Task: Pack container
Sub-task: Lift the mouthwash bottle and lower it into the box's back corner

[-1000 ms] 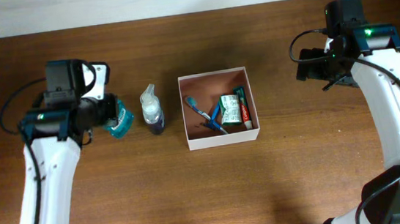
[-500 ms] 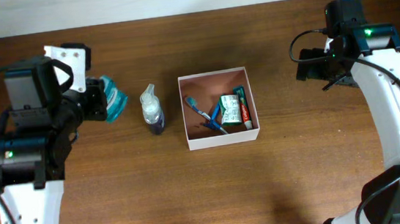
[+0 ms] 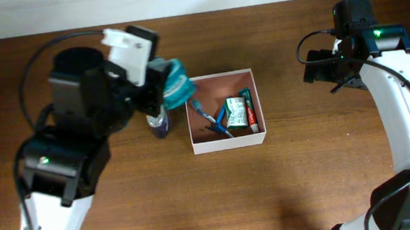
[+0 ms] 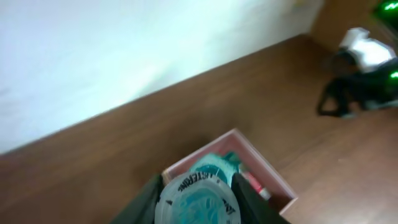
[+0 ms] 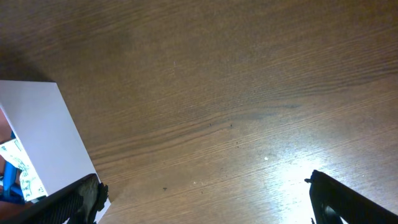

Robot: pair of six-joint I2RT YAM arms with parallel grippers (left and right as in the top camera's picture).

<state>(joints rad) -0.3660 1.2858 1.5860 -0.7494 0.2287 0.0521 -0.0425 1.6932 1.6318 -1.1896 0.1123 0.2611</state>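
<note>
The container's bare far end (image 3: 205, 89) lies below my left gripper and to its right in the overhead view. The left gripper moves over it and down next.
The container (image 3: 229, 142) is a shallow white-walled square box with a reddish floor, standing mid-table. In it lie a blue toothbrush (image 3: 205, 115), a green-and-white pack (image 3: 237, 114) and a red tube (image 3: 251, 110). My left gripper (image 3: 162, 88) is raised and shut on a teal mouthwash bottle (image 3: 177, 84), which hangs over the container's left wall. In the left wrist view the bottle's cap (image 4: 198, 200) fills the gap between my fingers, with the container's rim (image 4: 264, 165) beyond. My right gripper (image 3: 320, 70) stands open far to the right, over bare wood (image 5: 205, 205).
A small clear spray bottle (image 3: 159, 125) with a dark lower half stands just left of the container, partly under my left arm. The container's white outer wall (image 5: 40, 137) shows at the left of the right wrist view. A pale wall borders the table's far edge.
My left arm has risen and carried the teal bottle rightward, from left of the spray bottle to above the container's left wall. The right arm has not moved.
</note>
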